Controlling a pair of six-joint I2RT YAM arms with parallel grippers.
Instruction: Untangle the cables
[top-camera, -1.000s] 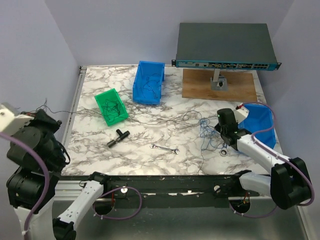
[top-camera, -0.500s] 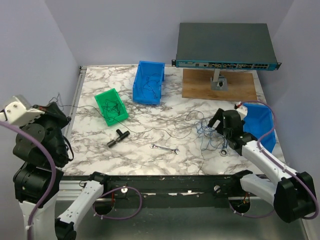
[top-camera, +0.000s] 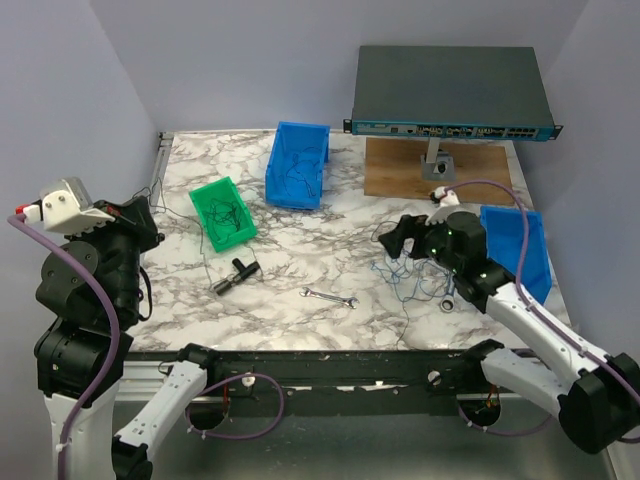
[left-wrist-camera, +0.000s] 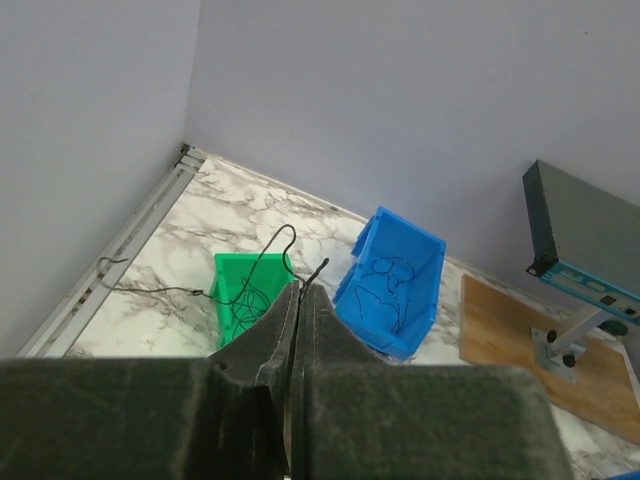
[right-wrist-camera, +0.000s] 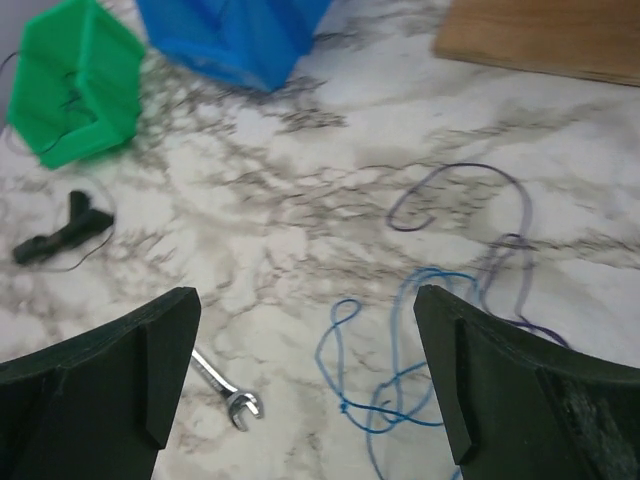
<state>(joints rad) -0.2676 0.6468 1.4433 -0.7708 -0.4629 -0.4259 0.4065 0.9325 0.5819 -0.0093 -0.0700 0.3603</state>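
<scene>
My right gripper moves to the left in the top view next, past the wrench and onto the black cable by the T-shaped part, where it lies loose.
The cables (top-camera: 405, 268) are a loose tangle of thin blue and dark wires on the marble table, right of centre. My right gripper (top-camera: 395, 240) hovers open just above its left side and holds nothing. In the right wrist view a blue wire (right-wrist-camera: 343, 406) loops between the wide-apart fingers of the right gripper (right-wrist-camera: 305, 330), and a dark wire (right-wrist-camera: 470, 166) arcs beyond it. High at the table's left edge, my left gripper (top-camera: 135, 215) is shut on a thin black cable (left-wrist-camera: 283, 232). That cable leaves the left gripper (left-wrist-camera: 298, 290) at its tips and trails down past the green bin.
A green bin (top-camera: 223, 212) and a blue bin (top-camera: 298, 165) stand at the back left, both with black wires inside. Another blue bin (top-camera: 520, 250) sits at the right edge. A silver wrench (top-camera: 330, 297) and a black T-shaped part (top-camera: 235, 274) lie mid-table. A network switch (top-camera: 450, 90) stands on a wooden board (top-camera: 440, 170).
My right gripper has opened and swung left over the tangle. The left arm has turned towards the table, and the black cable it holds now hangs near the green bin instead of stretching across.
</scene>
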